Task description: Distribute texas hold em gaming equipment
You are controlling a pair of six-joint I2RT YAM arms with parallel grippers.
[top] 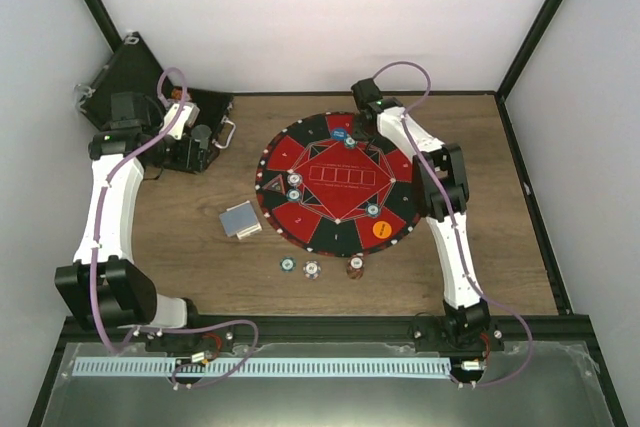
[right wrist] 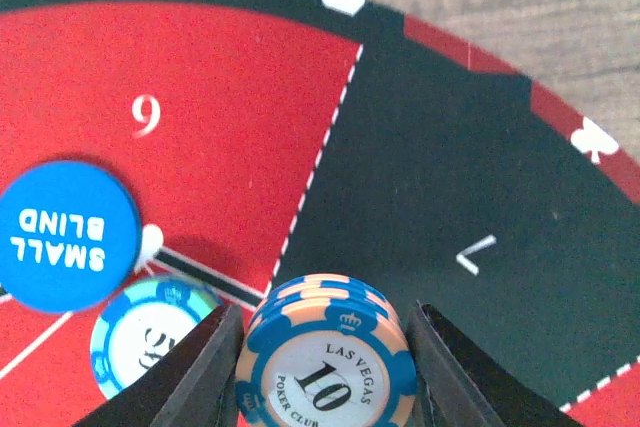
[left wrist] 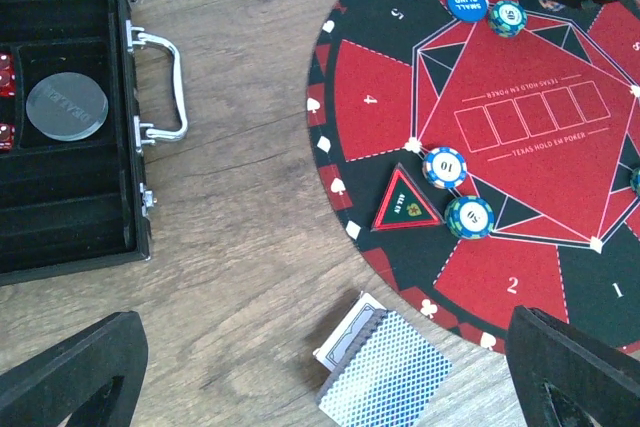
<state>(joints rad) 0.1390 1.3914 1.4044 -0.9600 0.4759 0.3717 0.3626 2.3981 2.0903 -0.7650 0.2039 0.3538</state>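
I need to move my right gripper outward and lower it onto the dashed line beside the teal chip next and release the chip stack, since that spot is bare and the stack is still a little short of it.
My right gripper (right wrist: 325, 372) is shut on a small stack of blue-and-peach "10" poker chips (right wrist: 325, 362), just over the round mat (right wrist: 450, 147) at the line between sectors 6 and 7. Next to it lie the blue "small blind" disc (right wrist: 65, 235) and a teal chip (right wrist: 150, 337). My left gripper (left wrist: 325, 387) is wide open and empty, high above the grey-blue-backed card deck (left wrist: 385, 372) on the wood. On the mat (top: 340, 237) lie two chips (left wrist: 444, 166) at the left, one chip (top: 372, 210) and an orange disc (top: 381, 230).
The open black case (left wrist: 60, 217) with a silver handle (left wrist: 165, 87) lies at the far left and holds a grey dealer disc (left wrist: 65, 107). A triangular marker (left wrist: 405, 202) sits on the mat's left edge. Three chips (top: 312, 269) lie on the wood near the mat's front.
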